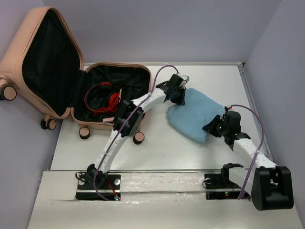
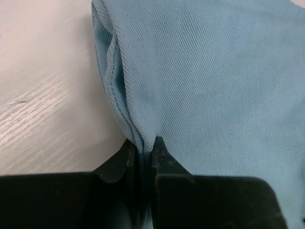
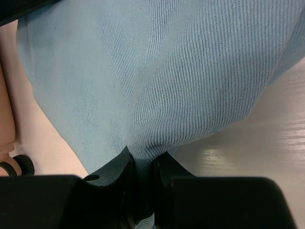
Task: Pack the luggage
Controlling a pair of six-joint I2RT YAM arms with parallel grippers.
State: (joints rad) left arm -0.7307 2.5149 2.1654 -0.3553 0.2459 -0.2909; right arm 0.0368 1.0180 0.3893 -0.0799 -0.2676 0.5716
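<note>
To the left of my right gripper in the top view lies the luggage's lower half (image 1: 132,87), so I will lift the cloth over its raised rim and release it from above.
The peach-pink luggage (image 1: 45,28) lies open at the table's back left, lid tilted up against the wall, black lining showing. Red headphones (image 1: 102,99) lie in its lower half. A folded light-blue cloth (image 1: 195,112) lies on the table to the right of the luggage. My left gripper (image 1: 180,97) is shut on the cloth's far left edge; the wrist view shows the fabric (image 2: 205,71) pinched between the jaws. My right gripper (image 1: 213,128) is shut on the cloth's near right edge, with fabric (image 3: 167,71) bunched between its jaws.
The white table (image 1: 157,152) runs to a raised edge at the right and back, with grey walls close behind. The luggage's wheels (image 1: 84,132) stand at the case's near side. Purple cables loop over both arms.
</note>
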